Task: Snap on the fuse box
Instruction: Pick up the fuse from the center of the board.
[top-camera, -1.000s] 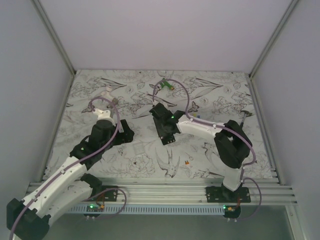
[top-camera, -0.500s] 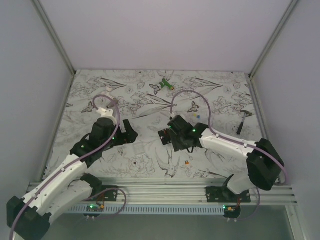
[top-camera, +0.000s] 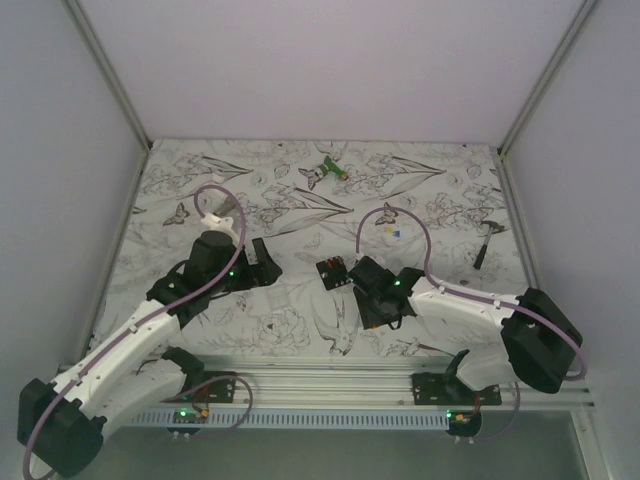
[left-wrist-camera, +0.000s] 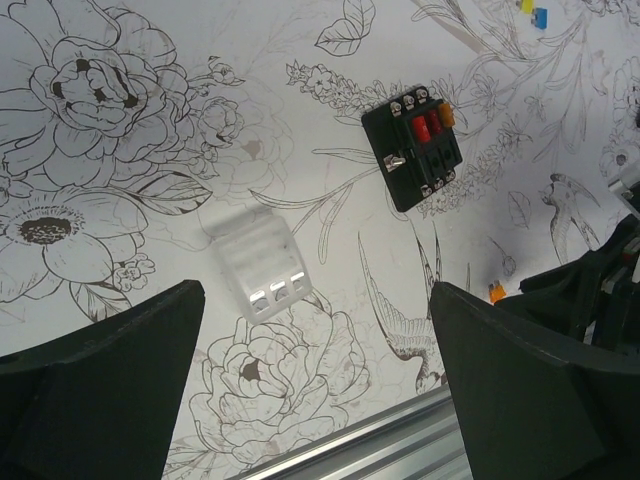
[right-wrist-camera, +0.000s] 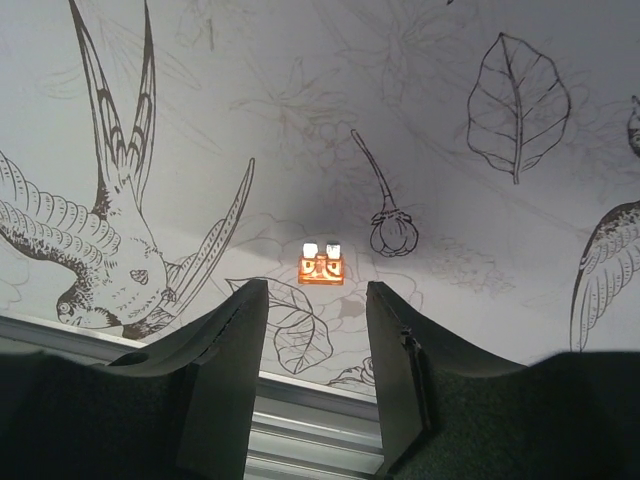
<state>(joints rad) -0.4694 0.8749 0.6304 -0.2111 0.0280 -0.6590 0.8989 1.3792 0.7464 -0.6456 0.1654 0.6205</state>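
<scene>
I should lower my right gripper a little next and close it on the loose orange fuse (top-camera: 373, 327) (right-wrist-camera: 321, 263), because it lies on the mat in line between the open fingers.
The fuse box (top-camera: 332, 271) is a small black square with red and orange fuses in its slots, lying flat on the flower-print mat; it also shows in the left wrist view (left-wrist-camera: 415, 148). A translucent white cover (left-wrist-camera: 262, 265) lies apart from it, to its left. My left gripper (top-camera: 258, 264) is open and empty, hovering left of the box, fingers wide apart (left-wrist-camera: 315, 400). My right gripper (top-camera: 383, 312) is open just right of the box and low over the mat (right-wrist-camera: 313, 300). A loose orange fuse (right-wrist-camera: 321, 263) lies just ahead of its fingertips.
A green-and-white tool (top-camera: 328, 170) lies at the back centre. Tiny yellow and blue fuses (top-camera: 392, 232) lie behind the right arm. A dark tool (top-camera: 483, 245) lies at the right. The metal rail (top-camera: 330, 375) runs along the near edge. White walls enclose the mat.
My right arm has swung from the mat's middle toward the near edge and come down over the orange fuse, uncovering the fuse box. My left gripper has shifted slightly right.
</scene>
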